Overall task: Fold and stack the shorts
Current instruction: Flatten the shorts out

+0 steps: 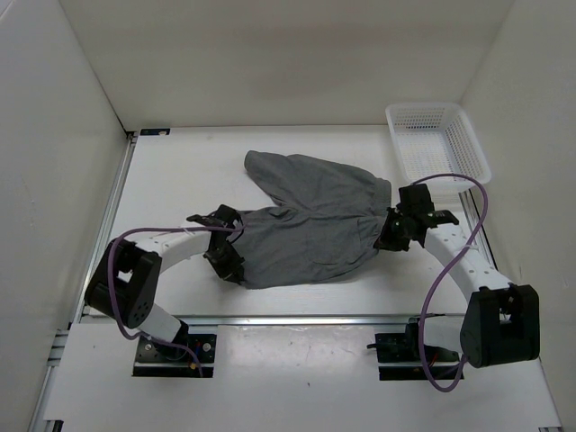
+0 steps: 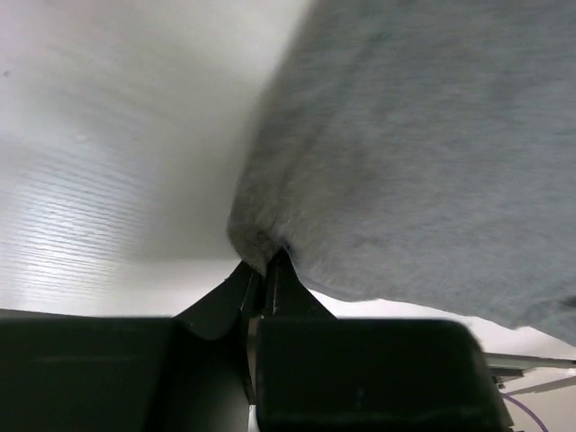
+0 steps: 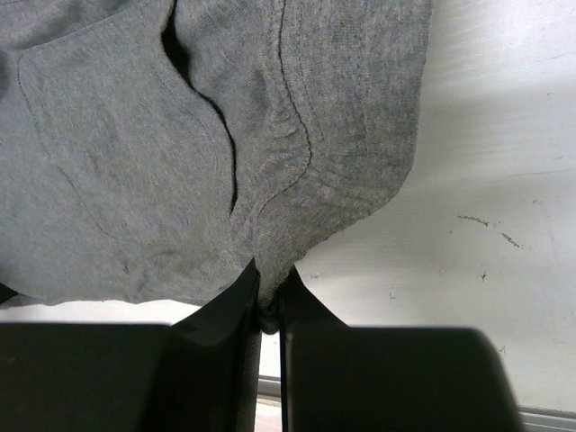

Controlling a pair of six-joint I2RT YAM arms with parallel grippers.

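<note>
The shorts (image 1: pixel 310 220) lie rumpled, so my right gripper should lift the held edge high above the tabletop (image 1: pixel 362 178) and release it in the air.
The grey shorts (image 1: pixel 310 220) lie spread in the middle of the white table, one leg reaching toward the back left. My left gripper (image 1: pixel 227 261) is shut on the shorts' near left corner; in the left wrist view the cloth (image 2: pixel 423 153) is pinched between the closed fingers (image 2: pixel 268 270). My right gripper (image 1: pixel 393 236) is shut on the shorts' right edge; in the right wrist view a fold of grey fabric (image 3: pixel 270 180) is clamped between the fingers (image 3: pixel 269 301).
A white plastic mesh basket (image 1: pixel 438 144) stands at the back right, just beyond the right arm. White walls enclose the table on three sides. A metal rail (image 1: pixel 297 319) runs along the near edge.
</note>
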